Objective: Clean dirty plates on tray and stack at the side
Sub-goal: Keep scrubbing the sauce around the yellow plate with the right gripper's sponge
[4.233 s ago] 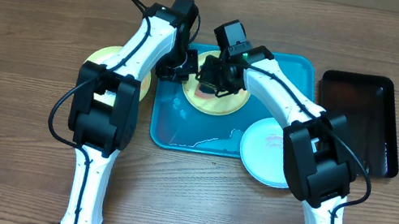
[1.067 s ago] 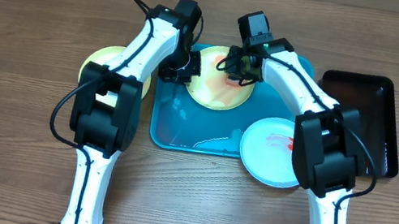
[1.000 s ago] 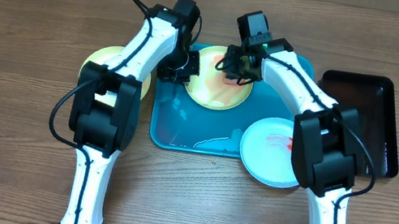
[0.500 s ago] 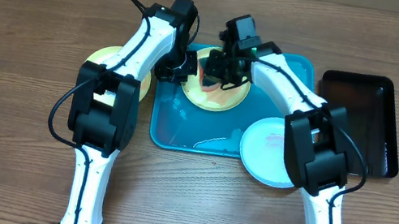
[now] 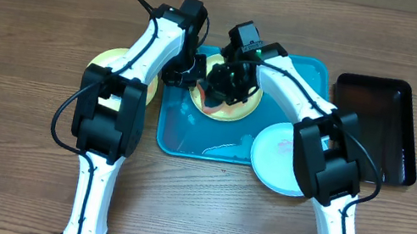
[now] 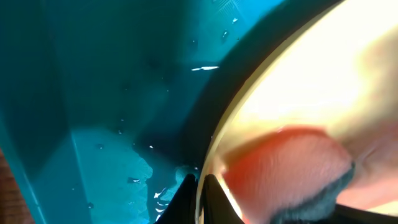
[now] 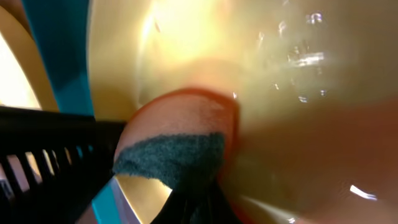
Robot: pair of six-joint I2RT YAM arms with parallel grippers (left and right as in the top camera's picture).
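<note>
Next I will lift my right gripper off the plate and across to the tray's far corner (image 5: 312,73), which lies bare to its right in the overhead view, releasing the sponge.
A pale yellow plate (image 5: 243,106) lies in the turquoise tray (image 5: 188,135), which is wet. My left gripper (image 5: 190,74) is shut on the plate's left rim; in the left wrist view its fingertips (image 6: 200,198) pinch the rim of the plate (image 6: 311,87). My right gripper (image 5: 224,87) is shut on a red sponge with a dark scrub pad (image 7: 177,146), pressed on the plate's left near side, by the rim. The sponge (image 6: 286,171) also shows in the left wrist view. A second pale yellow plate (image 5: 104,64) lies on the table left of the tray. A pale blue plate (image 5: 277,159) with red smears sits at the tray's right front corner.
A black tray (image 5: 375,125) lies to the right of the turquoise one. Bare wooden table (image 5: 5,150) spreads to the left and front. Both arms crowd over the tray's far half.
My right gripper has swept the sponge from the plate's far right across to its left near side. The left gripper has kept its hold on the rim.
</note>
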